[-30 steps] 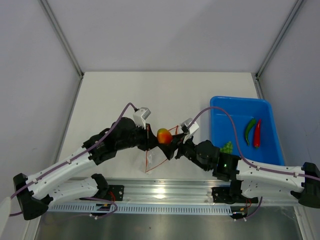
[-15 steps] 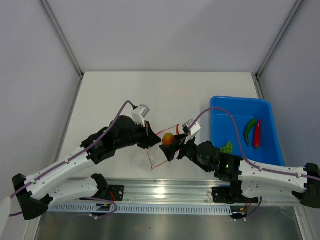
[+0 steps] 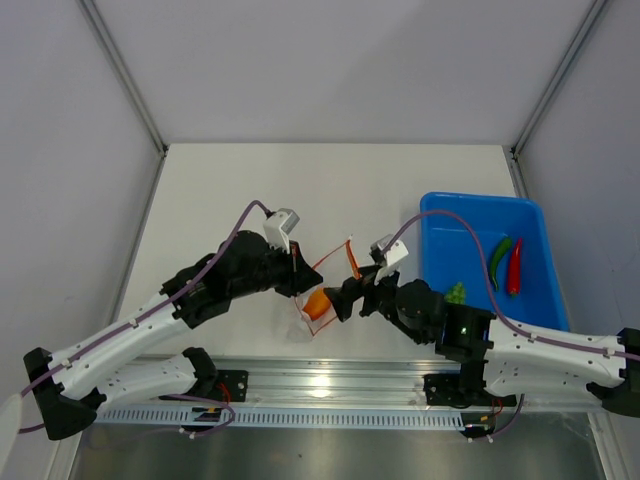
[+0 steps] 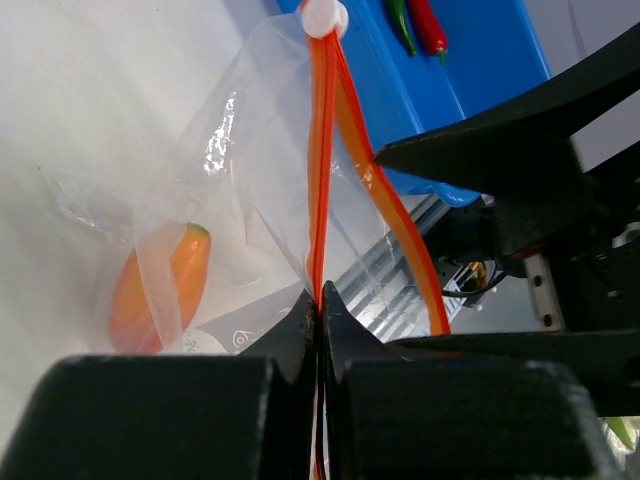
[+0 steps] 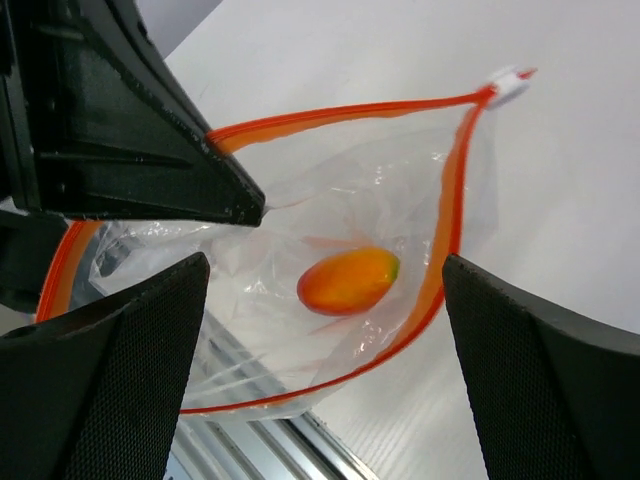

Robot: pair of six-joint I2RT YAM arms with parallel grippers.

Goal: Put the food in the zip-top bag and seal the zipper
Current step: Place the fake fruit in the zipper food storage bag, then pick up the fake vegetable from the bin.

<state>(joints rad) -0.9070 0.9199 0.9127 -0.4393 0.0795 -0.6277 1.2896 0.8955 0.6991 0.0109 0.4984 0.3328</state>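
The unpacked green pepper point(image 3: 499, 259) is next, so I should swing my empty right gripper over the tray to the right in the top view and go down onto it.
The clear zip-top bag point(image 3: 322, 287) hangs open between the two arms, its orange-red zipper point(image 5: 452, 190) spread in a loop. My left gripper point(image 3: 300, 279) is shut on one side of the zipper strip point(image 4: 318, 200) and holds the mouth up. The orange mango-like fruit point(image 3: 318, 303) lies inside the bag and shows in both wrist views point(image 5: 348, 280) point(image 4: 160, 290). My right gripper point(image 3: 345, 294) is wide open and empty just above the bag's mouth point(image 5: 325, 335). Green grapes point(image 3: 455, 293), a green pepper point(image 3: 498, 262) and a red pepper point(image 3: 514, 266) lie in the blue tray.
The blue tray point(image 3: 450, 210) stands at the right of the table, close behind my right arm. A white slider point(image 5: 508, 82) sits at the zipper's far end. The metal rail point(image 3: 330, 385) runs along the table's near edge.
My right gripper carried the orange fruit over the bag's mouth and let it go; it now lies inside the bag. The bag's mouth has spread wider.
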